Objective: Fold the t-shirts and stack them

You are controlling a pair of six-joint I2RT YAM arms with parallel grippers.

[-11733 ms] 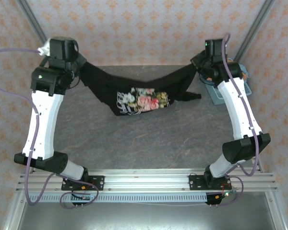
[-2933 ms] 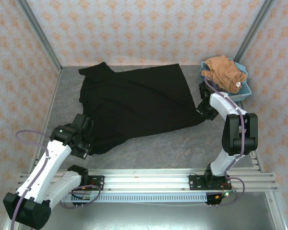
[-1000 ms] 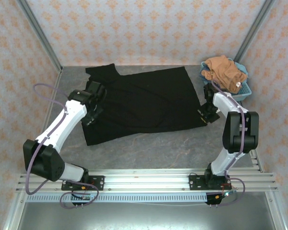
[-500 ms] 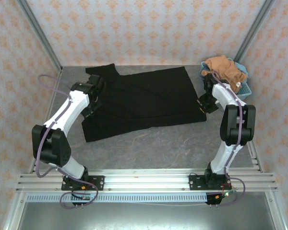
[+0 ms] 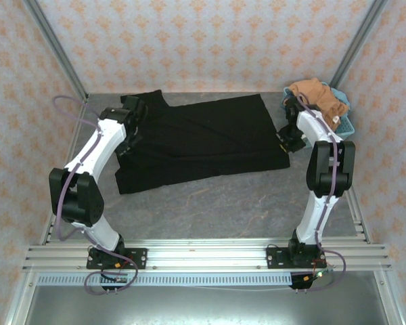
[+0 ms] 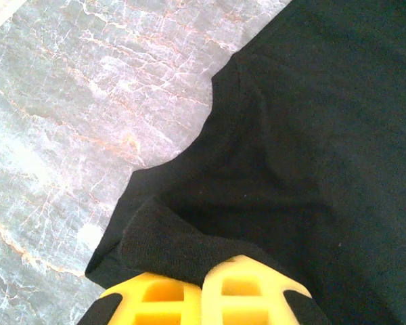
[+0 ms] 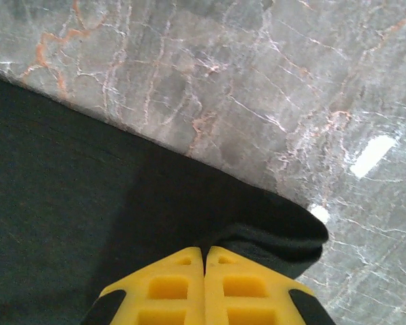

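Observation:
The top of the fold is short of the shirt's far edge, so my right gripper should pull the fold outward along the shirt's side edge (image 5: 271,126) (image 7: 20,112) next and let go.
The black t-shirt (image 5: 203,139) lies spread flat on the grey table, print side hidden. My left gripper (image 5: 127,139) is at the shirt's left edge, shut on a fold of black cloth (image 6: 183,244); its yellow fingers (image 6: 243,291) meet with fabric between them. My right gripper (image 5: 287,141) is at the shirt's right edge, shut on a pinched-up fold of the black t-shirt (image 7: 271,233). The orange-brown t-shirt (image 5: 316,98) sits crumpled in the light-blue basket (image 5: 345,125) at the back right.
Patterned walls enclose the table on three sides, with metal posts (image 5: 51,47) at the back corners. Bare marbled table (image 5: 223,203) stretches from the shirt to the front rail (image 5: 210,257). The basket stands close behind the right arm.
Both grippers have drawn the shirt's edges further back along the table than a second ago.

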